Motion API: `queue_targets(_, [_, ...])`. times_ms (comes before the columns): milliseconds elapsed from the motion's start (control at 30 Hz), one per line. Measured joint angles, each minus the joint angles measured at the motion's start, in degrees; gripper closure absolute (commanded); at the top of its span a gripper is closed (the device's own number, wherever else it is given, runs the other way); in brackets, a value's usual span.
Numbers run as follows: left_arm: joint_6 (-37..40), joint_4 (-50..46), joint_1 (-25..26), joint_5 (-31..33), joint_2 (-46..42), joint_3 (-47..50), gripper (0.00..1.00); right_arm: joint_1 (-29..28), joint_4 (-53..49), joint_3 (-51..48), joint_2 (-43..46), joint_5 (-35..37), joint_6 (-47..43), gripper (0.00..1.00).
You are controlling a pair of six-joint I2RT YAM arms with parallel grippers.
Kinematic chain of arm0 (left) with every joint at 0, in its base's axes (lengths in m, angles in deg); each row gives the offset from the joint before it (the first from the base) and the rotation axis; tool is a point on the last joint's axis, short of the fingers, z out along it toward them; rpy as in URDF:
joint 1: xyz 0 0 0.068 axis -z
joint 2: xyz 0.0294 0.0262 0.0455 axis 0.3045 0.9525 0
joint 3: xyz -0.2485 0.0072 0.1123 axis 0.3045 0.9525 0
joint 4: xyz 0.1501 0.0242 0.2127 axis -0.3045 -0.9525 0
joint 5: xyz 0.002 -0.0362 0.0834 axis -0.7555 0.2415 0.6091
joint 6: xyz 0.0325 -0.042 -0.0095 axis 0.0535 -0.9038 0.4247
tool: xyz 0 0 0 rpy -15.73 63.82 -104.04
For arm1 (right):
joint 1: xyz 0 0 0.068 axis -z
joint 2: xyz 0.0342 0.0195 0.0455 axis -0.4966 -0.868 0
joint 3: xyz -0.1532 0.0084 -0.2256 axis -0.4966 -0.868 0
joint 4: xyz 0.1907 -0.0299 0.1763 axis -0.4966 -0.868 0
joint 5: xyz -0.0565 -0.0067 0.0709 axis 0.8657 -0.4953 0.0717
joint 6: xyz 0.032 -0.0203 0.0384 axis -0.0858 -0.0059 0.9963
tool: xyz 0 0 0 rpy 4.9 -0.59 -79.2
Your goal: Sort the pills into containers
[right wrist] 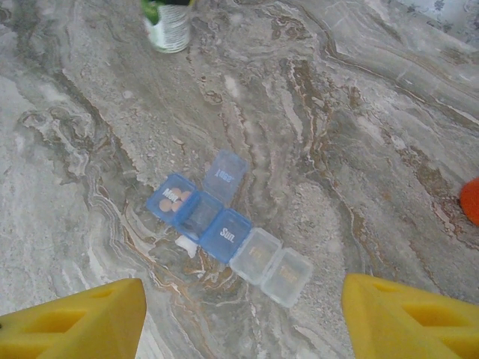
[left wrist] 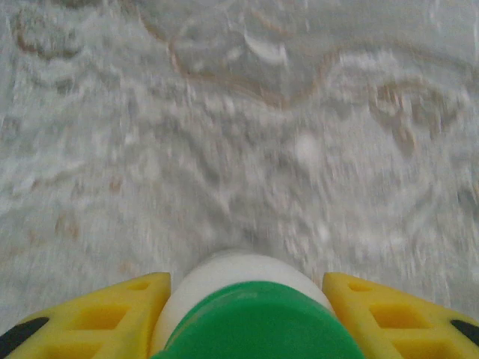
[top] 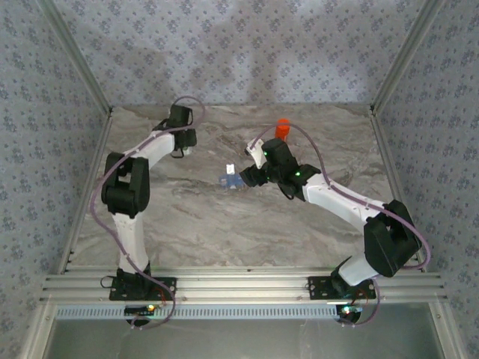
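Note:
I will next carry the white bottle in my left gripper back onto the bare tabletop beside the pill box's near edge and release it upright.
The pill box point(right wrist: 224, 228) lies flat on the marble table point(right wrist: 359, 134), a row of blue and clear compartments. One blue compartment holds orange pills point(right wrist: 174, 202). The one beside it stands open with its lid up. A white patch of the marble shows against the box. My right gripper point(right wrist: 243, 314) hovers open above the box point(top: 230, 178), nothing between its yellow fingers point(right wrist: 82, 321). At the back left, my left gripper point(left wrist: 247, 299) is closed around a white bottle with a green cap point(left wrist: 262, 318), a finger on each side.
An orange bottle point(top: 282, 129) stands behind the right gripper point(top: 251, 177), and its edge shows at the right point(right wrist: 471, 200). The white bottle point(right wrist: 168, 26) stands beyond the box. Metal frame rails and patterned walls bound the table.

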Motion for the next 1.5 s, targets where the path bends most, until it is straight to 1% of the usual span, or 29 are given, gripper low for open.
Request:
queue_targets(67, [0.76, 2.16, 1.66, 0.04, -5.29, 6.27, 0.60, 0.02, -0.44, 0.00, 0.33, 1.33, 0.35, 0.29])
queue_targets(200, [1.05, 5.79, 5.20, -1.77, -19.45, 18.27, 0.60, 0.59, -0.74, 0.00, 2.08, 3.72, 1.57, 0.29])
queue_targets(333, [-1.01, 11.04, 8.28, -2.29, -28.48, 24.92, 0.60, 1.40, -1.22, -0.02, 5.11, 5.77, 3.89, 0.29])
queue_targets(400, [-2.40, 11.91, 10.78, -2.08, -31.36, 27.17, 0.60, 1.64, -1.22, -0.02, 6.73, 6.84, 4.94, 0.29])
queue_targets(433, [-3.48, 12.50, 12.83, -1.33, -32.26, 28.17, 0.60, 1.75, -1.22, -0.07, 7.56, 7.41, 5.38, 0.28])
queue_targets(467, [-4.15, 12.79, 14.56, -1.03, -32.65, 28.92, 0.60, 1.75, -1.20, -0.28, 8.37, 8.00, 5.73, 0.28])
queue_targets(633, [-6.95, 12.07, 27.74, 2.69, -31.21, 29.73, 0.60, 3.19, -3.41, -4.17, 13.77, 12.04, 6.69, 0.28])
queue_targets(700, [-8.15, 11.93, 30.91, 3.26, -29.90, 29.73, 0.61, 4.26, -3.96, -5.49, 15.30, 12.96, 7.17, 0.28])
queue_targets(833, [-10.88, 11.72, 33.75, 4.22, -26.51, 29.73, 0.60, 6.14, -4.07, -9.01, 18.93, 13.68, 8.87, 0.28])
queue_targets(900, [-12.07, 11.45, 35.26, 5.51, -24.65, 29.40, 0.60, 6.29, -4.07, -10.34, 20.24, 13.70, 9.73, 0.27])
queue_targets(967, [-13.25, 11.23, 37.97, 6.88, -21.81, 28.57, 0.60, 6.29, -4.04, -11.54, 21.29, 13.66, 10.71, 0.27])
queue_targets(1100, [-14.47, 11.37, 40.94, 8.17, -18.95, 28.52, 0.59, 6.29, -3.96, -13.31, 22.32, 13.64, 11.85, 0.27])
queue_targets(1133, [-14.64, 11.50, 41.13, 8.55, -18.64, 28.52, 0.56, 6.29, -3.96, -13.60, 22.32, 13.64, 12.07, 0.27])
queue_targets(1167, [-14.86, 11.52, 41.13, 8.87, -18.51, 28.52, 0.50, 6.29, -3.96, -13.81, 22.32, 13.62, 12.35, 0.27])
queue_targets(1233, [-15.15, 11.69, 41.11, 9.57, -18.45, 28.52, 0.26, 6.29, -3.98, -14.19, 22.34, 13.44, 12.74, 0.27])
queue_targets(1267, [-15.52, 11.82, 41.00, 9.86, -18.45, 28.52, 0.21, 6.29, -3.96, -14.32, 22.34, 13.40, 12.94, 0.27])
queue_targets(1400, [-16.39, 12.11, 40.85, 10.45, -18.49, 28.52, 0.11, 6.29, -3.98, -14.78, 22.29, 12.98, 13.81, 0.27])
queue_targets(1500, [-16.48, 12.04, 40.41, 10.54, -19.61, 28.61, 0.05, 6.27, -4.02, -14.80, 21.99, 12.96, 14.19, 0.27])
